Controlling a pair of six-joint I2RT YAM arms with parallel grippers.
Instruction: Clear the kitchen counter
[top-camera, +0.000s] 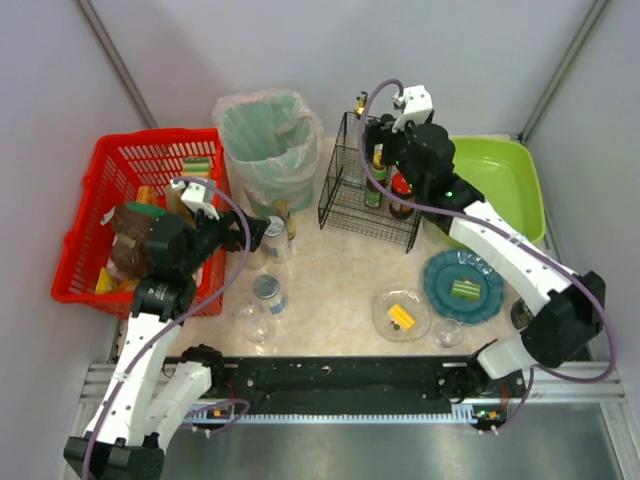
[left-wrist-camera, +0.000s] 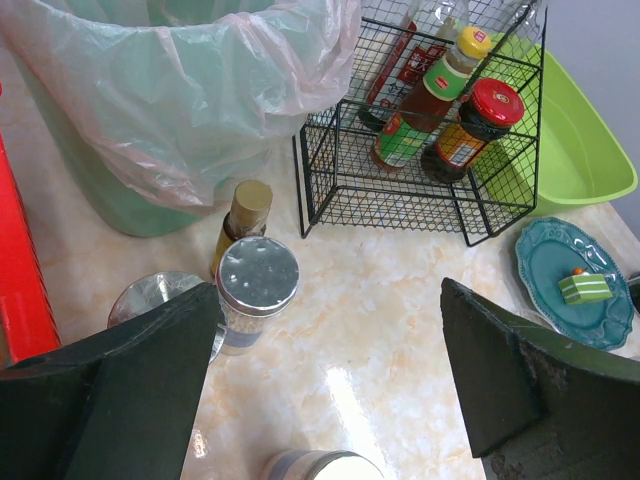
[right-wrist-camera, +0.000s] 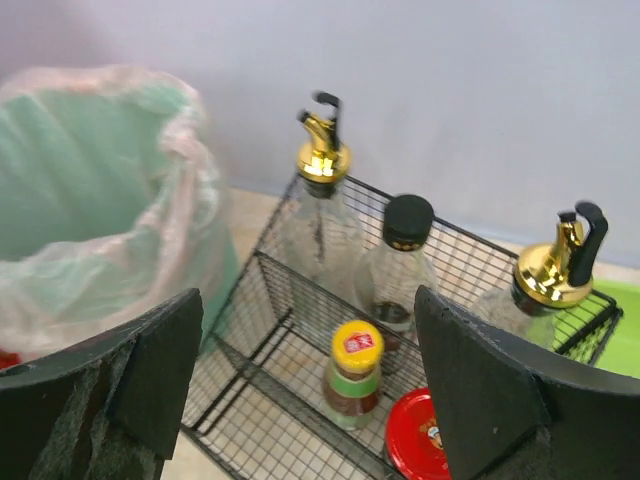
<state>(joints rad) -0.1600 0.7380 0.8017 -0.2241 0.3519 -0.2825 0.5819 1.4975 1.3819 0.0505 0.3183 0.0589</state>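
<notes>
I will next move my empty right gripper to the left in the top view and lower it around the gold cap of the little bottle, which stands below.
The kitchen counter (top-camera: 330, 265) is a beige marbled top. On it stand a silver-lidded jar (left-wrist-camera: 257, 277), a gold-capped little bottle (left-wrist-camera: 250, 200), a second jar (top-camera: 267, 293) and an empty glass (top-camera: 255, 325). My left gripper (left-wrist-camera: 330, 290) hovers open just left of the silver-lidded jar, by the red basket, holding nothing. My right gripper (right-wrist-camera: 308, 300) is open above the black wire rack (right-wrist-camera: 270, 330). Directly under it, inside the rack, stand a yellow-capped sauce bottle (right-wrist-camera: 356, 385) and a red-lidded jar (right-wrist-camera: 415, 440). Neither touches the fingers.
A bagged green bin (top-camera: 265, 140) stands behind the jars, and a red basket (top-camera: 100, 200) of items sits far left. Right of the rack is a green basin (top-camera: 500, 165). Nearer are a teal plate (top-camera: 440, 290), a glass dish (top-camera: 380, 315) and a small glass (top-camera: 449, 333).
</notes>
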